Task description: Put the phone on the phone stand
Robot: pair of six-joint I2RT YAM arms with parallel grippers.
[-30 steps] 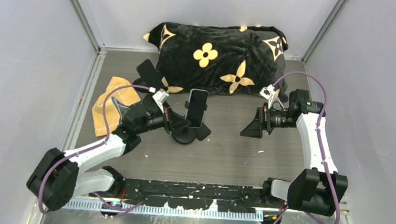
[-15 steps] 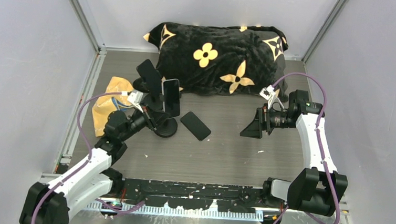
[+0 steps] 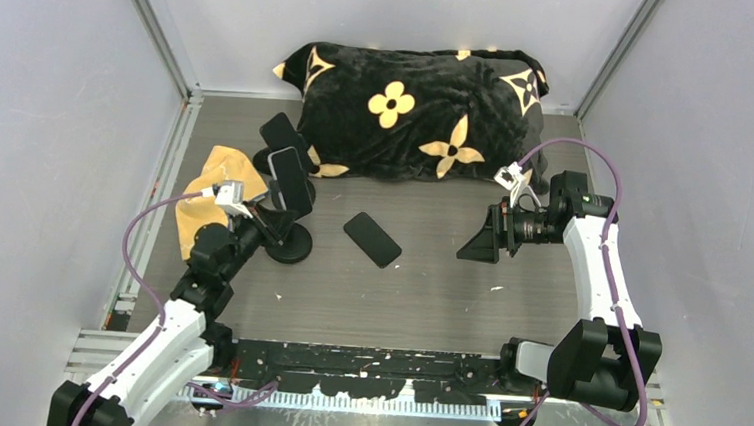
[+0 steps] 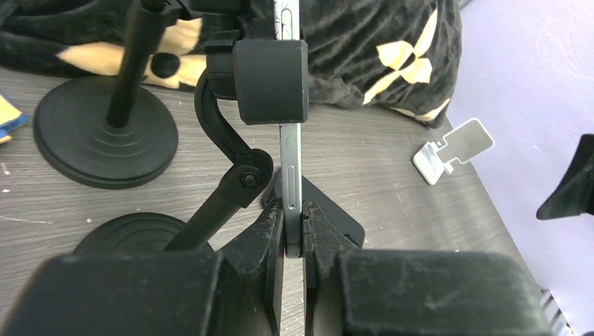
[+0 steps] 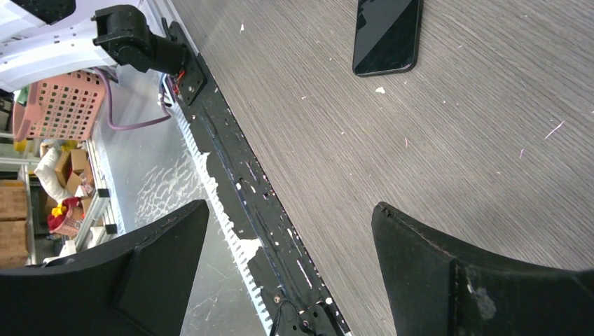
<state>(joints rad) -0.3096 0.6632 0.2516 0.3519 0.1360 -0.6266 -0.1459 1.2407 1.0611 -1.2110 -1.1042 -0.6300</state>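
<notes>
I should move my left gripper back and toward the yellow cloth (image 3: 196,214) (image 4: 5,120), then let go of the phone's lower end, because the phone already stands upright in the stand's clamp.
A phone (image 3: 288,179) stands upright in the clamp (image 4: 270,80) of a black phone stand (image 3: 291,242) at the left of the table. In the left wrist view the phone (image 4: 291,175) shows edge-on, and my left gripper (image 4: 294,213) is shut on its lower end. From above, the left gripper (image 3: 267,220) sits just left of the stand's round base. A second black phone (image 3: 371,239) lies flat on the table's middle, also in the right wrist view (image 5: 387,35). My right gripper (image 3: 479,242) hangs open above the table at the right, its jaws (image 5: 291,205) wide apart and holding nothing.
A second black stand (image 3: 280,131) rises just behind the first, its round base (image 4: 105,136) close by. A black pillow with yellow flowers (image 3: 420,111) fills the back. A yellow cloth (image 3: 208,201) lies by the left wall.
The left arm has drawn back to the left, pulling the phone and its stand from the table's middle toward the cloth. This uncovered the flat phone. The right arm has not moved.
</notes>
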